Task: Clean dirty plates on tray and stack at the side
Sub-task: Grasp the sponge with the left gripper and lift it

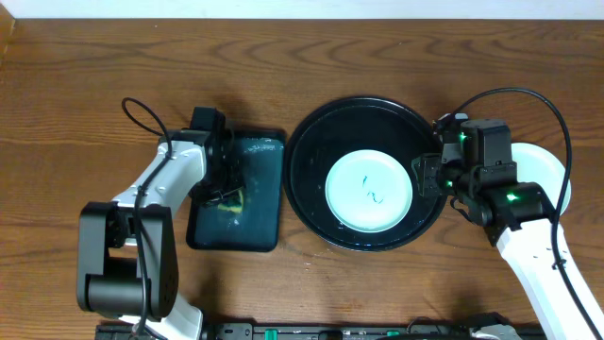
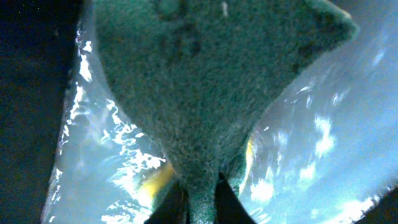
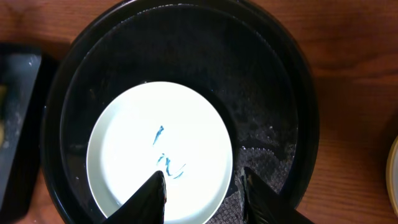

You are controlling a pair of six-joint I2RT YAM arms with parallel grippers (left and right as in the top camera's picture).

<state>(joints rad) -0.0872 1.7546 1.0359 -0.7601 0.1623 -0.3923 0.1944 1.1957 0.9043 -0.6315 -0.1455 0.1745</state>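
My right gripper will go down around the plate's rim next, because one finger is over the plate and the other is over the bottom of the tray, with the rim between them.
One pale mint-white dirty plate lies in the round black tray, with thin blue scribbles at its middle. The right wrist view shows the same plate on the tray's solid black floor. My right gripper hangs open over the plate's right edge, one finger above the plate and the other above the tray's floor. My left gripper is shut on a green sponge with a yellow underside, down in the rectangular black tray.
The rectangular black tray sits left of the round tray, and its bottom looks wet and shiny. Another pale plate lies on the wooden table at the right, partly under my right arm.
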